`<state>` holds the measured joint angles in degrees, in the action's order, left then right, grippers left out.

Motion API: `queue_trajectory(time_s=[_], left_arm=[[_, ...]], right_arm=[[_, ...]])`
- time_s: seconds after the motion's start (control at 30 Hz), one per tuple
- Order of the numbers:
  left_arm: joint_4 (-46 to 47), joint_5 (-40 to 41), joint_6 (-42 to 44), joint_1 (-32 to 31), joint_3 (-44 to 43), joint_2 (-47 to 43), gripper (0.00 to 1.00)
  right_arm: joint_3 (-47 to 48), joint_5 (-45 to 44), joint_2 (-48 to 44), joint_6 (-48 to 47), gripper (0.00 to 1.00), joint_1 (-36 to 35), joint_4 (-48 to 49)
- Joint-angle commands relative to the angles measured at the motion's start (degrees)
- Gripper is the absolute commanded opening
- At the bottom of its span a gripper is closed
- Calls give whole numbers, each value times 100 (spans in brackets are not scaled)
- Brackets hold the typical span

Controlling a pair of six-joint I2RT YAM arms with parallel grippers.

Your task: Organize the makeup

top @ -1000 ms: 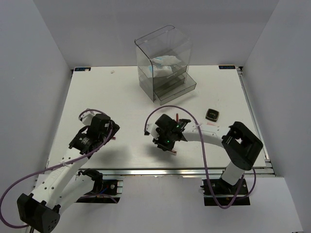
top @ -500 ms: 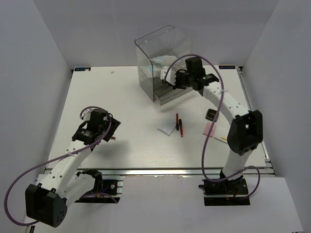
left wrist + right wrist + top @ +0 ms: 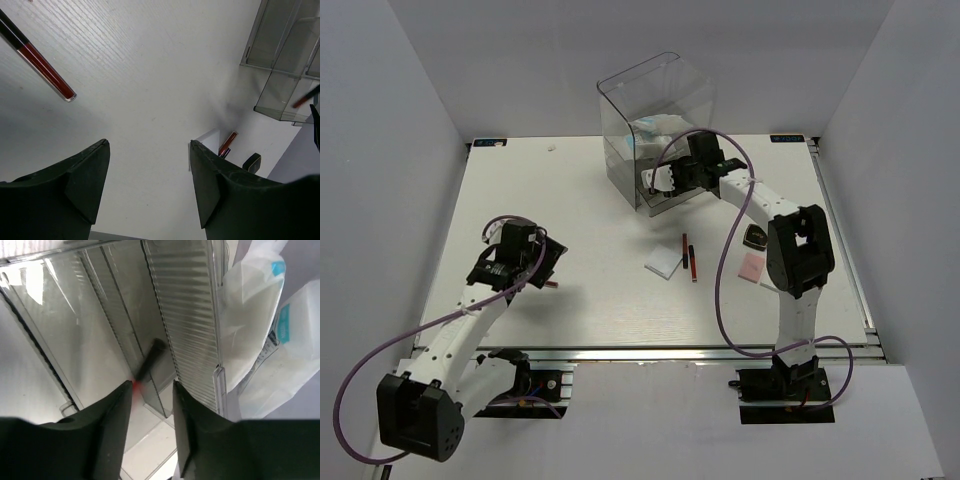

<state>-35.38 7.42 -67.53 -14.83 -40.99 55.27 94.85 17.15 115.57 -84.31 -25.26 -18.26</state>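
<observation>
The lip gloss tube lies slanted beside my left gripper, so my left gripper needs to lower and turn next, then go back over the red end of the tube.
My right gripper [image 3: 661, 181] is at the front of the clear drawer box [image 3: 655, 110], jaws slightly apart. In the right wrist view a blurred black and red lip gloss tube [image 3: 147, 365] lies just past the left fingertip of that gripper [image 3: 152, 387], over a drawer tray. White packets with blue print [image 3: 255, 300] sit in the box. My left gripper [image 3: 525, 262] is open and empty above the table, beside a red and black lip gloss tube [image 3: 550, 284] [image 3: 37, 57]. A white pad [image 3: 664, 262], two lip gloss tubes [image 3: 689, 258], a black compact [image 3: 757, 236] and a pink palette [image 3: 752, 266] lie mid-table.
The drawer box stands at the back centre of the white table [image 3: 570, 190], its lower trays [image 3: 685, 185] pulled forward. In the left wrist view the box [image 3: 285, 65] is at the far right, the compact [image 3: 251, 161] below it. Grey walls enclose the table.
My right arm swung from the lip gloss tubes at mid-table up to the drawer box front, leaving the white pad and two lip gloss tubes uncovered. My left gripper shifted slightly back.
</observation>
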Motion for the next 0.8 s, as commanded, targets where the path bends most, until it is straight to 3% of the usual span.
queue_trajectory(time_s=[0.0,0.2,0.3,0.37,0.47,0.5,0.6,0.63,0.73,0.77], left_arm=[[-101,-136,-41,146,-145,203,75],[-733,-39,-85,349,-541,687,76],[-953,101,-155,402,-594,819,76],[-1076,145,-190,419,-568,898,75],[-1199,198,-217,454,-489,1169,74],[-1200,198,-182,455,-480,1275,74],[-1060,225,-68,490,-410,1644,73],[-998,216,-42,499,-410,1741,72],[-761,207,116,586,-514,2145,71],[-734,207,152,613,-558,2259,71]], right_arm=[[227,-97,71,-279,48,29,244],[25,78,-420,230,53,161,174],[-360,306,-1122,1256,53,293,515],[-1316,464,-1936,2818,89,459,1777],[-2899,227,-2904,4960,89,592,3430],[-3050,445,-3056,5125,89,618,3217],[-3489,1421,-3487,5723,73,618,2346],[-3665,1762,-3602,5803,56,618,2293],[-4332,2055,-4041,6137,23,610,2292],[-4334,2099,-4086,6190,21,618,2292]])
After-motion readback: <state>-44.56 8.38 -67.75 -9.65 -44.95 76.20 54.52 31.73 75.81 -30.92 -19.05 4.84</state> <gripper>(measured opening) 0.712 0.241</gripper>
